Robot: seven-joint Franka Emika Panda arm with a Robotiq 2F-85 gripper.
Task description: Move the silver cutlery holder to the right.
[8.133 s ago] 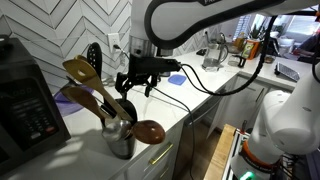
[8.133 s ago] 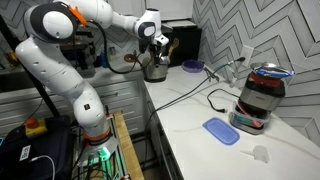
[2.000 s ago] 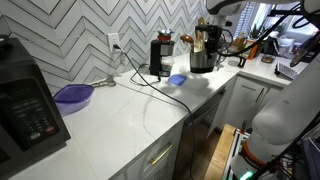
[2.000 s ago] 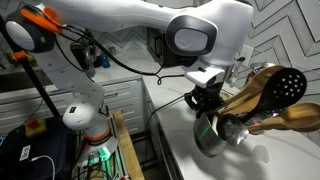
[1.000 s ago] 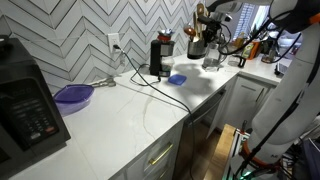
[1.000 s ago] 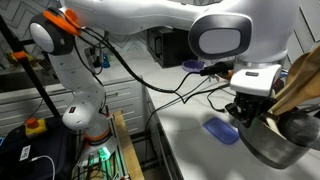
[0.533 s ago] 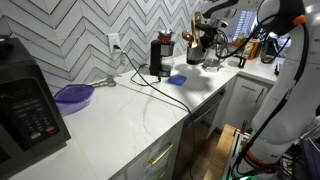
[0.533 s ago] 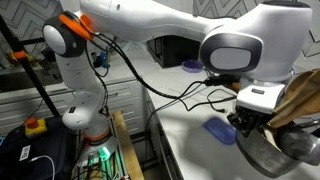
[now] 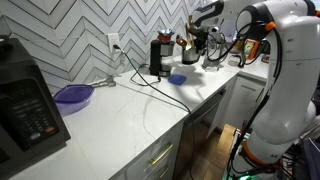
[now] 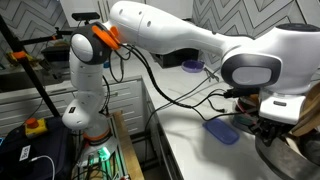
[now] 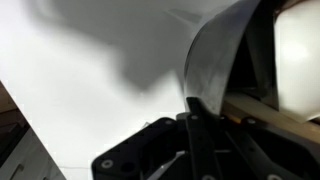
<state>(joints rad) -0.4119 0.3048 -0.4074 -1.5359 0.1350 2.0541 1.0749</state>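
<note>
My gripper carries the holder (image 10: 288,158) outward and down, away from the close-lying blue lid, next. It lets go of the holder's rim at the counter's far end.
The silver cutlery holder (image 11: 214,58) fills the upper right of the wrist view as a curved shiny wall, with a wooden handle (image 11: 262,112) inside it. My gripper (image 11: 200,125) is shut on the holder's rim, one dark finger against the wall. In an exterior view the holder (image 10: 288,158) sits at the bottom right corner, partly cut off, with a wooden spoon (image 10: 311,108) rising from it and the gripper (image 10: 272,130) clamped on its near edge. Seen from farther off in an exterior view, the gripper (image 9: 199,45) and holder (image 9: 193,54) are small at the counter's far end.
A black appliance (image 9: 160,55) with a cord stands by the wall, with a blue lid (image 9: 177,78) (image 10: 222,130) in front of it. A purple bowl (image 9: 72,95) (image 10: 192,66) and a microwave (image 9: 25,110) are farther along the counter. The counter edge runs along its open side.
The arm has carried the holder farther along the counter. In one exterior view it slid toward the bottom right corner and is now partly out of frame. The grip went from open to shut.
</note>
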